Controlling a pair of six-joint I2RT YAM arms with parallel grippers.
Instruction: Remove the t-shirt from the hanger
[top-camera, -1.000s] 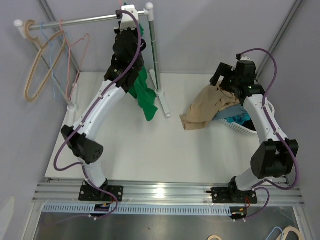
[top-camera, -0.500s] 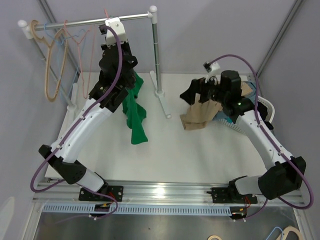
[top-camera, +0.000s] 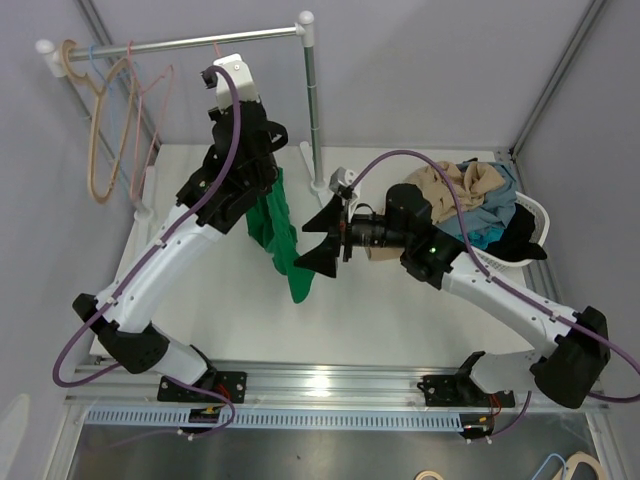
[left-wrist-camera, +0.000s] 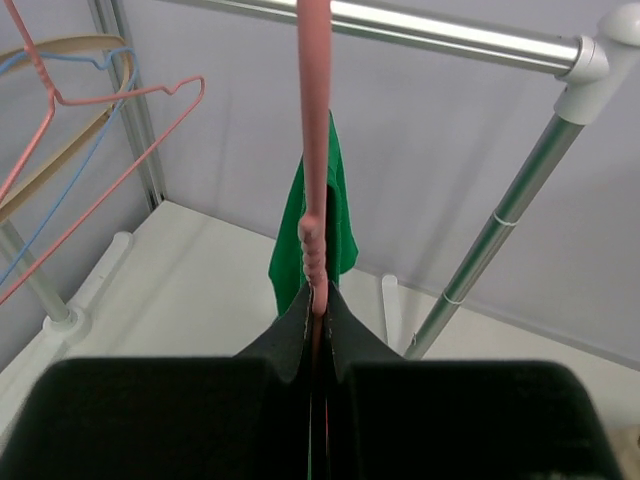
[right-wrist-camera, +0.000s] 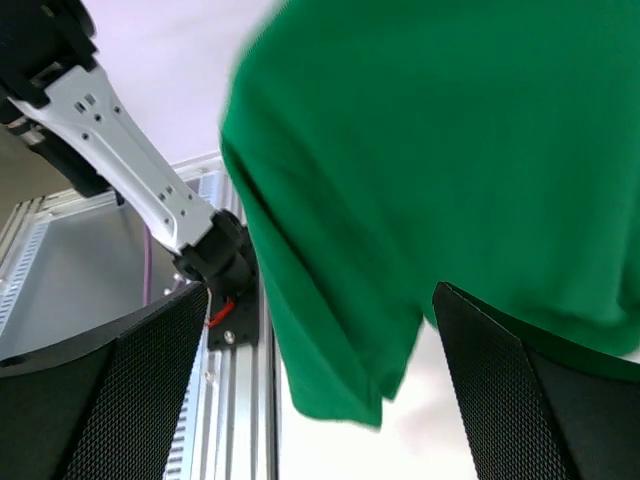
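Observation:
I should move my right gripper next toward the shirt's loose near edge and slightly back, onto the fold by the lower hem.
A green t-shirt (top-camera: 284, 238) hangs on a pink hanger (left-wrist-camera: 313, 150), whose stem runs up toward the metal rail (left-wrist-camera: 440, 35). My left gripper (left-wrist-camera: 318, 300) is shut on the hanger's stem just above the shirt's collar (left-wrist-camera: 338, 215). In the top view the shirt hangs below the left arm's wrist, over the table. My right gripper (top-camera: 316, 238) stands open right beside the shirt. In the right wrist view the shirt's lower hem (right-wrist-camera: 430, 170) fills the space between the spread fingers (right-wrist-camera: 120, 400) without being pinched.
The clothes rail (top-camera: 190, 40) rests on an upright post (top-camera: 313, 100) with a base on the table. Several bare hangers (top-camera: 110, 130) hang at the rail's left end. A white basket (top-camera: 530, 215) heaped with clothes sits at the right.
My right arm has swung left from the basket to the shirt, jaws open throughout. The left arm has shifted hanger and shirt a little to the left.

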